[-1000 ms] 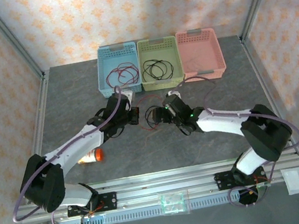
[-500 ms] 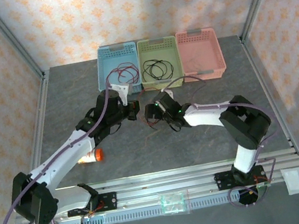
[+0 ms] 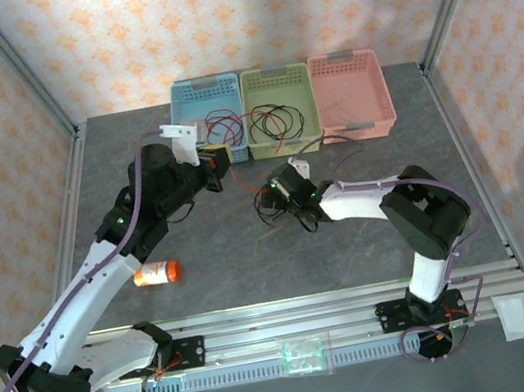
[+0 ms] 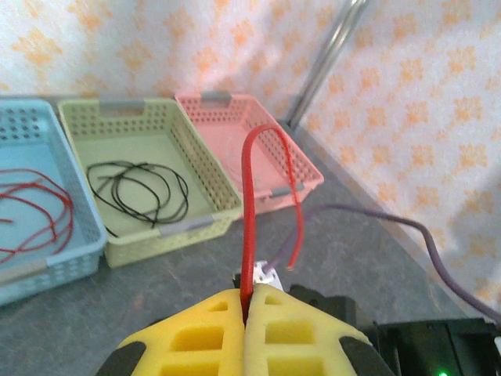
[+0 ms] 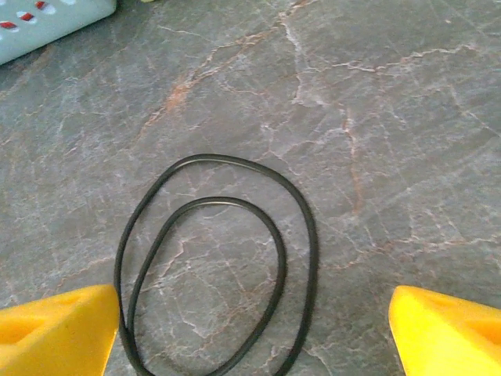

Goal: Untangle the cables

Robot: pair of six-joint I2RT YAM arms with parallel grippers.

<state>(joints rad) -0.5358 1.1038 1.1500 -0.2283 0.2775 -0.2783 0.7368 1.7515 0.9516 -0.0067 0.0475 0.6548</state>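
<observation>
My left gripper holds the red cable and will move outward over the blue basket [image 4: 39, 204] to release it inside, since more red cable already lies there.
My left gripper [image 3: 218, 158] hangs in front of the blue basket [image 3: 179, 129], its yellow fingertips [image 4: 211, 329] shut on a red cable [image 4: 249, 204] that rises from the jaws and arcs over to a free end. At mid-table, my right gripper [image 3: 272, 197] is low over a black cable [image 3: 267, 212]. In the right wrist view this black cable [image 5: 215, 157] lies in two flat loops on the table, and the gripper [image 5: 252, 329] stands open around it without touching. More red cable [image 3: 220, 127] lies in the blue basket, and a black cable [image 3: 274, 121] in the green basket [image 3: 273, 72].
A pink basket [image 3: 345, 57] stands to the right of the green one at the back of the grey marbled table [image 3: 198, 238]. An orange bottle [image 3: 157, 273] lies on its side near my left arm. Purple-grey arm cords trail beside both arms.
My left arm has risen and swung back and left toward the blue basket, taking the red cable with it. My right gripper has slid left over the black cable and has stayed open.
</observation>
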